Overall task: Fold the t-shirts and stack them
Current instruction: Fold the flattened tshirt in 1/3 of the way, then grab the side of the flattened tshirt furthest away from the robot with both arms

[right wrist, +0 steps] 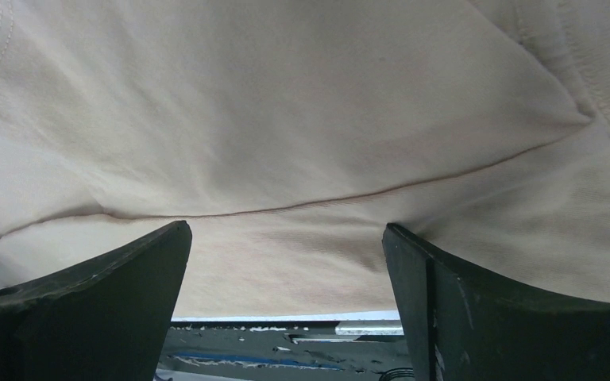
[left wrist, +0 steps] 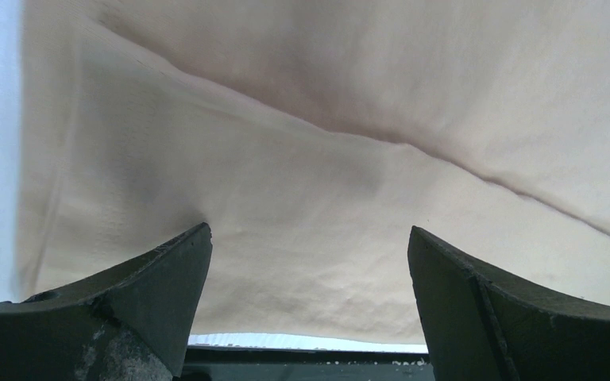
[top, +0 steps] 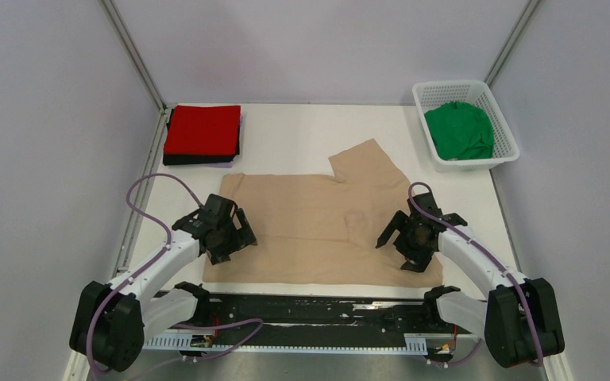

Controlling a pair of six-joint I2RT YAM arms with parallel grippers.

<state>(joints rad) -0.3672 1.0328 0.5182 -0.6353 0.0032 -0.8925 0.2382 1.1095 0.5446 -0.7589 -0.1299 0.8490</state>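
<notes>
I should next move my left gripper away from my base toward the folded red t-shirt, then lower it to the beige-tan t-shirt's far corner.
A beige-tan t-shirt lies spread flat in the middle of the table, one sleeve sticking out toward the back. My left gripper hovers open over its left edge; the cloth fills that wrist view, with nothing between the fingers. Over the shirt's right edge my right gripper stands open too, above the cloth and a seam. A folded red t-shirt rests on a folded black one at the back left. A green t-shirt is bunched in the basket.
The white lattice basket stands at the back right corner. A black rail runs along the near table edge between the arm bases. Grey walls close in the table on three sides.
</notes>
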